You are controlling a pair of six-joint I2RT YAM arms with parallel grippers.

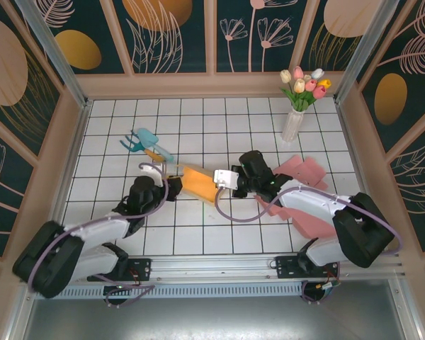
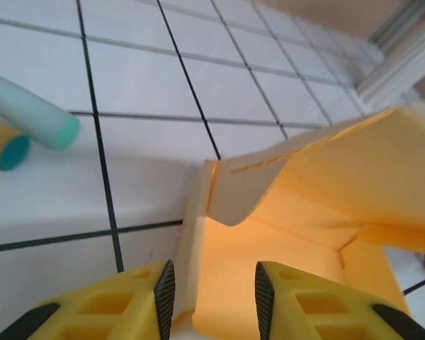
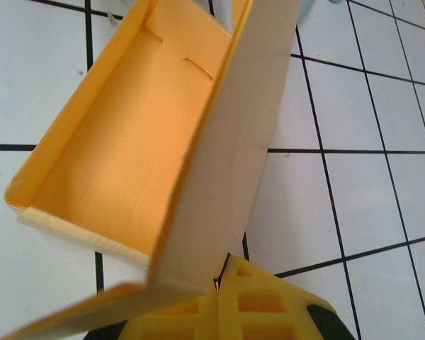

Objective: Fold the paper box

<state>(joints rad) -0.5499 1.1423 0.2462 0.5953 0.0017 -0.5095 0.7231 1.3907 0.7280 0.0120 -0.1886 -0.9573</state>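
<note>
The robot's right gripper will first swing the pale raised flap back toward the robot's base to get it down over the orange inside, as the box [image 1: 198,183] still stands open.
The orange paper box [image 1: 198,183] lies partly folded on the white tiled table between both arms. In the left wrist view its orange inside [image 2: 326,184] faces me, and one pale side wall stands between my left gripper's [image 2: 212,294] yellow fingers. The wall rests next to the left pad [image 2: 164,290], with a clear gap to the right pad, so the jaws are open. My left gripper [image 1: 171,188] is at the box's left end. My right gripper [image 1: 219,183] is at the right end. Seen from its wrist, the right gripper [image 3: 218,283] is shut on the pale raised flap of the box [image 3: 120,134].
Flat pink paper sheets [image 1: 308,177] lie to the right under the right arm. A white vase of tulips [image 1: 294,120] stands at the back right. A teal and orange toy tool [image 1: 145,142] lies behind the box, its handles [image 2: 35,113] close to the left gripper.
</note>
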